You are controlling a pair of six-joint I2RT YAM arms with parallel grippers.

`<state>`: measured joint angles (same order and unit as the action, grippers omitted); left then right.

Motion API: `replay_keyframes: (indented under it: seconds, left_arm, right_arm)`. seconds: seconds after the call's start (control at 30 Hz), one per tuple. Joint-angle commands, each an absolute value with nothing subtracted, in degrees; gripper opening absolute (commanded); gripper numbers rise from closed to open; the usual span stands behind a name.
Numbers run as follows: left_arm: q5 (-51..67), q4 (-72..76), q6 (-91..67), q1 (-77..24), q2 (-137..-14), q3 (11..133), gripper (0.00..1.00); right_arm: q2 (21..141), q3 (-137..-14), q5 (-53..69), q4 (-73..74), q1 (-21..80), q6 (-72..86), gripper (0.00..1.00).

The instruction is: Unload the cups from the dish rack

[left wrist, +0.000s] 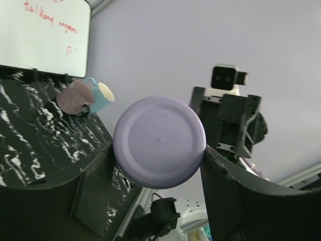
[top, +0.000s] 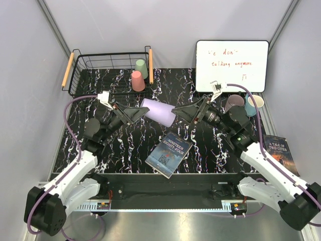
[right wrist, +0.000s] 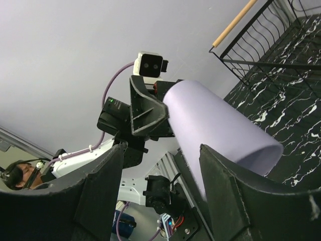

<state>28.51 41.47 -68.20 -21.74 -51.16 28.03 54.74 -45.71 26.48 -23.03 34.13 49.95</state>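
Observation:
My right gripper has its fingers open with the cup's side showing between them, so it should move away from the cup's rim, then slip one finger into the lilac cup's opening [top: 171, 116] [right wrist: 250, 164].
A lilac cup [top: 158, 111] lies on its side in the air over the middle of the table. My left gripper [top: 139, 113] is shut on its base end; in the left wrist view the round base [left wrist: 159, 142] sits between both fingers. Just off the cup's rim, my right gripper [top: 178, 111] stands open, and in the right wrist view the cup's wall [right wrist: 215, 120] shows between the fingers, near the right one. A salmon pink cup [top: 137, 80] and a pale green cup [top: 142, 68] stand upside down in the dish rack [top: 90, 68]. A mauve cup [top: 233, 103] and a light blue cup [top: 254, 105] are at the right.
A whiteboard [top: 231, 65] leans at the back right, just behind the mauve and blue cups. A blue book [top: 169, 154] lies at the front middle of the marbled table. Another book [top: 279, 149] lies at the right edge.

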Motion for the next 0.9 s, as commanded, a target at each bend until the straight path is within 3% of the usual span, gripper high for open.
replay_keyframes:
  seconds: [0.0,0.43,0.87]
  left_arm:
    - [23.65,36.3,-60.47,-21.97,-48.69,32.42,0.0]
    - [23.91,37.44,-61.26,-22.24,-48.52,35.33,0.0]
    - [24.0,42.45,-64.86,-27.24,-48.87,30.5,0.0]
  right_arm:
    - [50.19,-47.72,24.96,-19.43,34.45,46.41,0.7]
    - [52.65,-42.72,25.49,-24.43,34.45,49.66,0.7]
    - [61.24,-46.58,28.91,-31.72,34.45,52.99,0.7]
